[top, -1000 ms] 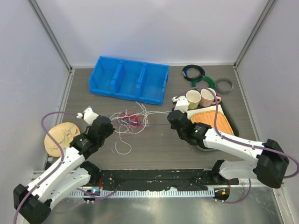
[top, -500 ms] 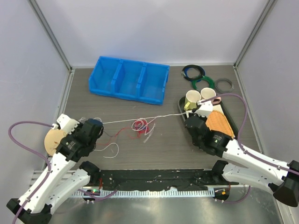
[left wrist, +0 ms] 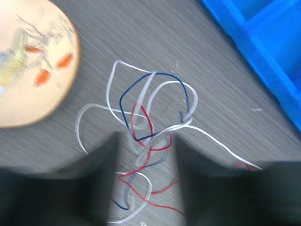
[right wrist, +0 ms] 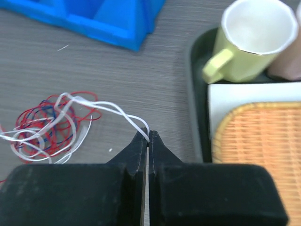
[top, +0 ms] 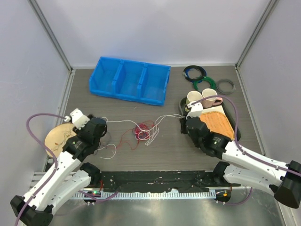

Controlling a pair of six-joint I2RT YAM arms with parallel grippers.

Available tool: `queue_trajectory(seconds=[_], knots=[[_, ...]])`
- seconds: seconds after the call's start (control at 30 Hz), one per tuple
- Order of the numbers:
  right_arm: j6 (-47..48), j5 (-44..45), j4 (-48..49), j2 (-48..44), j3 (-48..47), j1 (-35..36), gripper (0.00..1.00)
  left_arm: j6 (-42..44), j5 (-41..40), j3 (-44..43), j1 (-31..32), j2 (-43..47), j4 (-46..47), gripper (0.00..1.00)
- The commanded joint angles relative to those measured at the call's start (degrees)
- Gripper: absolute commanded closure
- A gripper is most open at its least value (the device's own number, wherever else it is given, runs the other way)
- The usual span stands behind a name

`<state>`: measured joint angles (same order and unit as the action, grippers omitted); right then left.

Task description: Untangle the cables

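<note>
The right gripper lifts the white cable up and toward the tangled knot (top: 143, 131) (right wrist: 51, 128) next, then opens to release it, because this white cable still runs back into the knot.
The cables (top: 142, 131) lie on the table between the arms. They form a small red, white and dark blue knot with loose white strands running left and right. My left gripper (top: 101, 128) hovers at their left end. In the left wrist view it (left wrist: 146, 139) stands open, and white, red and blue loops (left wrist: 150, 117) lie on the table under and between its fingers, not pinched. My right gripper (top: 183, 122) sits at the right end of the cables. The right wrist view shows it (right wrist: 148, 136) shut on a white cable (right wrist: 115, 112) that sags back to the knot (right wrist: 44, 125).
A blue three-part bin (top: 129, 80) stands at the back. Green, black and grey coiled rings (top: 196, 74) lie at the back right. A black tray (top: 182, 104) by the right gripper holds two mugs (top: 194, 98) and a woven basket (top: 217, 123). A wooden plate (top: 55, 140) lies at far left.
The left gripper has opened and let go of the cables. The white strand, taut half a second ago, now hangs slack. The left arm shifted out to the left, then slightly back toward the middle.
</note>
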<state>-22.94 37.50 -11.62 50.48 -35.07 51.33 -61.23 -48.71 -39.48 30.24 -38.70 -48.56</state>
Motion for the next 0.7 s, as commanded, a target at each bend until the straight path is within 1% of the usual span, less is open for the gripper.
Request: queue_trajectory(seconds=[0.0, 0.07, 0.13, 0.17, 0.2, 0.23, 0.27, 0.3, 0.33, 0.37, 0.4, 0.43, 0.47, 0.53, 0.57, 0.6, 0.63, 0.67], knots=[[5.35, -12.61, 7.92, 2.77, -1.23, -0.18, 0.98, 13.65, 13.68, 1.17, -0.27, -3.57, 14.61, 0.00], [5.71, -14.38, 8.37, 4.09, -3.32, -0.18, 0.99, 15.61, 17.40, 0.46, -0.27, -4.45, 16.55, 0.00], [7.54, -16.39, 7.06, 5.85, -6.31, -0.18, 0.99, 18.51, 23.28, 0.46, -0.27, -4.98, 18.92, 0.00], [7.99, -17.01, 6.52, 6.38, -9.72, -0.18, 0.99, 19.65, 25.74, 0.90, -0.27, -5.07, 22.07, 0.00], [8.61, -17.97, 6.26, 6.82, -11.49, -0.18, 0.99, 22.88, 28.90, 1.16, -0.27, -4.81, 24.10, 0.00], [10.61, -19.29, 6.08, 7.61, -13.25, -0.18, 0.99, 24.91, 39.63, 1.51, -0.27, -4.55, 26.38, 0.00], [11.42, -21.74, 6.08, 8.05, -17.27, -0.18, 0.99, 26.41, 45.40, 2.56, -0.27, -4.37, 32.32, 0.00], [12.47, -23.16, 5.64, 8.67, -19.49, -0.18, 0.99, 27.82, 53.20, 3.44, -0.18, -3.93, 36.12, 0.00], [13.61, -24.13, 5.47, 9.80, -21.95, -0.18, 0.99, 28.53, 63.55, 4.49, -0.09, -4.02, 40.34, 0.00], [13.54, -24.31, 5.20, 10.60, -26.93, -0.18, 0.99, 28.28, 67.30, 6.51, 0.52, -4.28, 48.21, 0.00], [13.19, -24.05, 3.72, 11.21, -29.59, -0.18, 0.99, 28.19, 68.91, 6.87, 1.13, -4.89, 51.16, 0.00], [12.66, -23.70, 3.53, 11.74, -31.79, -0.18, 0.99, 28.88, 68.84, 6.79, 1.83, -6.46, 52.58, 0.00], [11.96, -24.65, 3.27, 12.53, -35.64, -0.18, 0.99, 29.67, 67.97, 5.92, 3.23, -7.61, 53.38, 0.00], [11.78, -27.55, 2.21, 12.80, -38.31, -0.18, 0.99, 31.86, 65.95, 4.25, 4.91, -10.94, 53.48, 0.00], [11.86, -29.48, 2.56, 12.19, -38.75, -0.18, 0.99, 32.31, 64.63, 3.63, 6.66, -12.27, 54.09, 0.00], [12.04, -33.85, 3.87, 11.58, -38.32, -0.18, 0.99, 32.93, 63.75, 2.76, 7.81, -13.58, 54.01, 0.00], [12.21, -35.89, 4.23, 10.88, -37.80, -0.18, 0.99, 33.89, 62.78, 0.57, 9.30, -16.64, 53.31, 0.00], [12.48, -38.09, 4.41, 9.56, -36.57, -0.18, 0.99, 35.38, 58.33, -0.67, 12.62, -18.15, 51.74, 0.00]])
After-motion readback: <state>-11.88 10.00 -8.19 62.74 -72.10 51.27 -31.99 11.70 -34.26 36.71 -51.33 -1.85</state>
